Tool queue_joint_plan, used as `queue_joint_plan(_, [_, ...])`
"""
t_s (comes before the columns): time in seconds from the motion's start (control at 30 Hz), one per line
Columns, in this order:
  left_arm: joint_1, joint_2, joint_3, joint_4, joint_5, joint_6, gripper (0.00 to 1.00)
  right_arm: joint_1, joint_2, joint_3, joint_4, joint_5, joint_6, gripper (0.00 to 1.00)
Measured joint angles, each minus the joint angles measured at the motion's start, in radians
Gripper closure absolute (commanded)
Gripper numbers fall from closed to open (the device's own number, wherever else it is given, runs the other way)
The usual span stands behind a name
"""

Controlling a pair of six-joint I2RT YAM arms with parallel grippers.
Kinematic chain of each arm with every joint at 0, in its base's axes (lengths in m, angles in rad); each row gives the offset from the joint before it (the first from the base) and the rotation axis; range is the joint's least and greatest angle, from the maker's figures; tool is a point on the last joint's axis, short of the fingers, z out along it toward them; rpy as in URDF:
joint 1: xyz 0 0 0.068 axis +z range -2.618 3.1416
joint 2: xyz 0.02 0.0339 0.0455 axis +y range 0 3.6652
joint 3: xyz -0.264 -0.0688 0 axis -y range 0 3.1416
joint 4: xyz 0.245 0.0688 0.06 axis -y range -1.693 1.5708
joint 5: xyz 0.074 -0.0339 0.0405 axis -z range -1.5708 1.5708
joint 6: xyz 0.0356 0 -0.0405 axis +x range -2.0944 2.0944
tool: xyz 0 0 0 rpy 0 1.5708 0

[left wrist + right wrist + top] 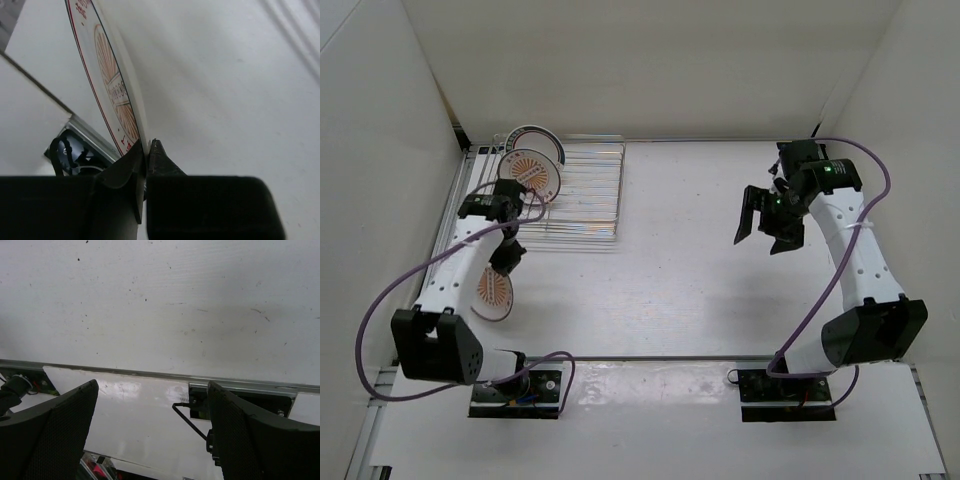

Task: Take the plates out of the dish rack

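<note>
I will lower my left gripper next and release the plate's rim on the empty, bare tabletop before the rack.
The silver wire dish rack (585, 195) stands at the back left. At its left end stand an orange-sunburst plate (534, 170) and, behind it, a black-rimmed plate (528, 134). My left gripper (506, 258) is shut on the rim of a second orange-sunburst plate (492, 293), held on edge in front of the rack, near the left wall. In the left wrist view the jaws (146, 147) pinch this plate (114, 92). My right gripper (766, 222) is open and empty over the table at the right; its wrist view (152, 390) shows bare table, the near-edge rail and parts of the arm bases.
White walls close in the left, back and right. An aluminium rail (448, 215) runs along the left wall beside the rack. The arm bases (517, 390) and a rail (150, 374) mark the near edge. Purple cables loop off both arms.
</note>
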Motion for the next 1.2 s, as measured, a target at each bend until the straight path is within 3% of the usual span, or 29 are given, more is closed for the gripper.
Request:
queue_joint_plan(0.2, [-0.002, 0.094, -0.132, -0.009, -0.052, -0.077, 0.97, 0.011, 0.041, 0.045, 0.0, 0.028, 0.0, 0.1])
queue_joint_plan(0.47, [-0.003, 0.328, -0.072, -0.015, -0.057, -0.129, 0.88, 0.01, 0.081, 0.084, -0.001, 0.046, 0.0, 0.1])
queue_joint_plan(0.5, [-0.004, 0.359, -0.056, -0.017, -0.057, -0.129, 0.83, 0.01, 0.086, 0.092, -0.001, 0.048, 0.0, 0.1])
queue_joint_plan(0.53, [-0.005, 0.38, -0.043, -0.02, -0.057, -0.129, 0.66, 0.01, 0.091, 0.099, 0.0, 0.049, 0.0, 0.1])
queue_joint_plan(0.57, [-0.007, 0.403, -0.025, -0.023, -0.056, -0.132, 0.58, 0.009, 0.096, 0.105, 0.0, 0.052, 0.0, 0.1])
queue_joint_plan(0.67, [-0.01, 0.432, 0.013, -0.015, -0.049, -0.132, 0.38, 0.008, 0.111, 0.122, 0.0, 0.053, 0.0, 0.1])
queue_joint_plan(0.77, [-0.01, 0.435, 0.051, -0.015, -0.048, -0.122, 0.29, 0.008, 0.128, 0.129, 0.0, 0.054, 0.001, 0.1])
queue_joint_plan(1.03, [-0.002, 0.434, 0.154, -0.02, -0.048, -0.119, 0.25, -0.006, 0.154, 0.134, 0.0, 0.054, 0.0, 0.1])
queue_joint_plan(1.2, [0.014, 0.427, 0.314, -0.017, -0.032, -0.151, 0.28, -0.015, 0.154, 0.134, 0.0, 0.054, 0.0, 0.1])
